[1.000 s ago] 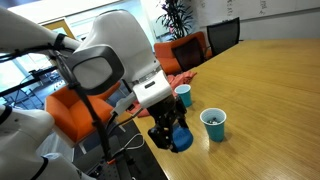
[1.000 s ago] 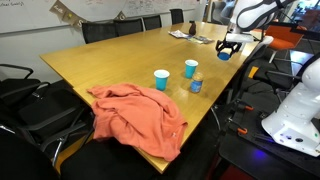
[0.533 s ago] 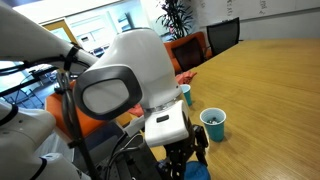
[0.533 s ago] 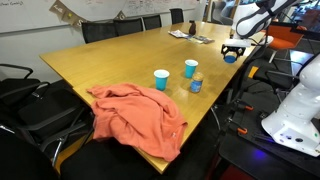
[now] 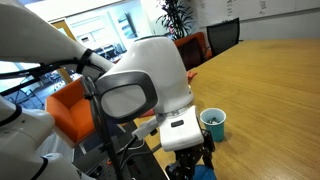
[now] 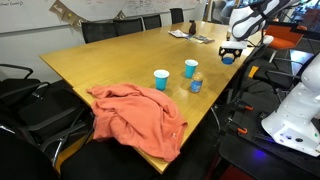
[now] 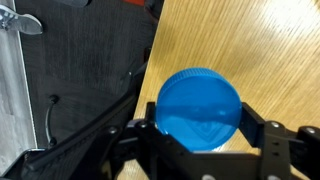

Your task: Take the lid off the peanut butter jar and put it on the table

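My gripper holds the lid with dark floor close beside the lid, so it needs to move away from the table's edge and then lower the lid onto the table.
My gripper [image 7: 198, 122] is shut on the round blue lid [image 7: 198, 106], one finger on each side. It holds the lid over the edge of the light wooden table [image 7: 265, 45], with dark floor to the left. In an exterior view the gripper [image 6: 231, 55] and lid hang at the table's far corner. The small peanut butter jar [image 6: 196, 84] stands on the table [image 6: 110, 60] beside a blue cup, well away from the gripper. In an exterior view the gripper [image 5: 194, 168] is at the bottom edge, mostly hidden by the arm.
Two blue cups [image 6: 161, 79] [image 6: 190, 68] stand mid-table; one also shows in an exterior view [image 5: 213, 123]. An orange cloth [image 6: 135, 115] drapes over the table's near edge. Black chairs line the far side. Orange chairs [image 5: 190, 48] stand nearby. Cables lie on the floor [image 7: 50, 120].
The arm has moved along the table edge with the lid still gripped. In one exterior view the gripper has dropped toward the bottom of the frame, and the arm now hides one cup.
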You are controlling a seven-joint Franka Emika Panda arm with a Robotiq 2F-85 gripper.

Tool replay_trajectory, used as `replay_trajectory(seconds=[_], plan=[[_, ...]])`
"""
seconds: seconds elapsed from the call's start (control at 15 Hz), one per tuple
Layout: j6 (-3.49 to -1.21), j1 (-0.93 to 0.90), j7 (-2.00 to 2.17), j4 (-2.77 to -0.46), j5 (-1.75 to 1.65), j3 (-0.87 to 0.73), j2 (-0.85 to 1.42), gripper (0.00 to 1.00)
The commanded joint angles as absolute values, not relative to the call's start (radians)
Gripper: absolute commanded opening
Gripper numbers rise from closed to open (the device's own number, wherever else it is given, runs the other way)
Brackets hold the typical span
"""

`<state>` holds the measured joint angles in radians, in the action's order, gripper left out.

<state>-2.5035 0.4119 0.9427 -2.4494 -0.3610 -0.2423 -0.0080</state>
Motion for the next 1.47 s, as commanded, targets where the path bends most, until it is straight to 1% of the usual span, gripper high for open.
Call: replay_trajectory(seconds=[0.0,0.2,0.53,0.93,1.27,1.33,1.4], plan=[[-2.572,0.384,0.849,-2.393,-0.255,-0.287,0.052,0.55],[-2.613,0.375,0.682,-2.331,-0.062,-0.296,0.126,0.55],[-2.562,0.363,0.465,-2.190,0.173,-0.278,0.290,0.55],[-2.522,0.346,0.439,-2.059,0.185,-0.298,0.458,0.55],[-2.509,0.336,0.451,-2.004,0.166,-0.317,0.514,0.55],[-2.512,0.331,0.456,-1.999,0.162,-0.322,0.518,0.95],[-2.511,0.326,0.458,-1.998,0.156,-0.326,0.515,0.97]])
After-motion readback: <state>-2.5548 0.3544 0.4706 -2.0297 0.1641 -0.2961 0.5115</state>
